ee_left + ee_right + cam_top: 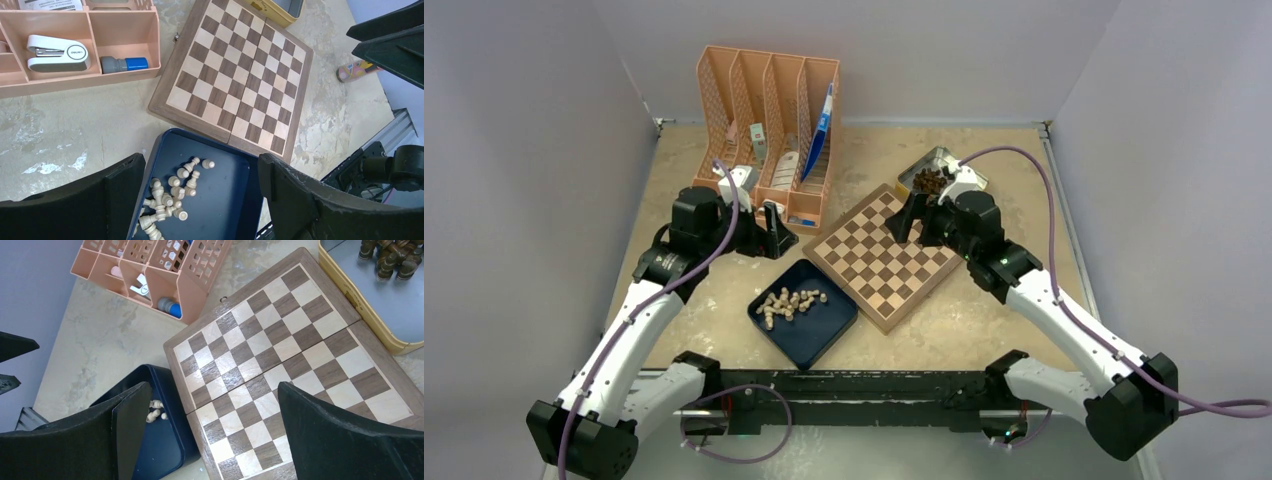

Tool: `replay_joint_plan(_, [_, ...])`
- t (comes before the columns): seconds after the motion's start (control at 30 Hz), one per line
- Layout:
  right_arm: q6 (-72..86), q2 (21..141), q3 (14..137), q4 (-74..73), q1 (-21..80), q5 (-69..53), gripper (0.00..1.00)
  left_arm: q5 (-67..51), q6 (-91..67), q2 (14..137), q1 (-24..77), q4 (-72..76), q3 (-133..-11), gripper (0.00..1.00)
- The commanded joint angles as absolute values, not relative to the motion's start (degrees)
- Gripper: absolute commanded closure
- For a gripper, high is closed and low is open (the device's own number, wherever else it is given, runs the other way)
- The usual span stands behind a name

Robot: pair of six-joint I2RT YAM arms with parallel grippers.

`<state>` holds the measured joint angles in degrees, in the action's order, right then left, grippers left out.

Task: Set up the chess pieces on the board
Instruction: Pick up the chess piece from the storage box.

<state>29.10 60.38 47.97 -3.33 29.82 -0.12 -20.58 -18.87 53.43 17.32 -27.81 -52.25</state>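
Observation:
My right gripper should move across to the left in the top view and go down onto one pale piece (823, 298) (164, 416), which sits below the gripper and clear of the heap.
The chessboard (882, 258) lies bare at the table's middle, turned like a diamond. It also shows in the left wrist view (235, 75) and the right wrist view (280, 365). Several pale chess pieces (789, 303) lie heaped in a dark blue tray (819, 345), just left of the board's near corner. My left gripper (774, 232) is open and empty, held above the tray (225, 200) and the pieces (170, 192). My right gripper (904, 218) is open and empty above the board's far part. The pieces (156, 411) peek out past its left finger.
A pink desk organizer (769, 120) with a stapler (57, 51) stands at the back left, close to the board's corner. A yellow tin (914, 172) with dark chess pieces (392, 255) sits behind the board's right side. A small pink-lidded tube (357, 69) stands upright on the table.

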Motion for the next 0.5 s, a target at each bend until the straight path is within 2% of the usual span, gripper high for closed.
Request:
replay_joint_plan(0.0, [30.0,58.7,48.5,-2.0,29.6,-1.6,0.01,-21.4,-18.1,52.2,17.5,-25.7,-52.4,0.17])
replay_joint_plan(0.37, [32.5,57.1,48.0,-0.3,29.8,-12.4,0.02,-16.2,-16.9,48.5,17.5,-28.8,-51.3,0.17])
replay_joint_plan(0.47, [33.4,58.3,47.8,1.4,31.5,-13.4,0.1,-13.7,-17.4,46.7,17.4,-29.5,-51.5,0.17])
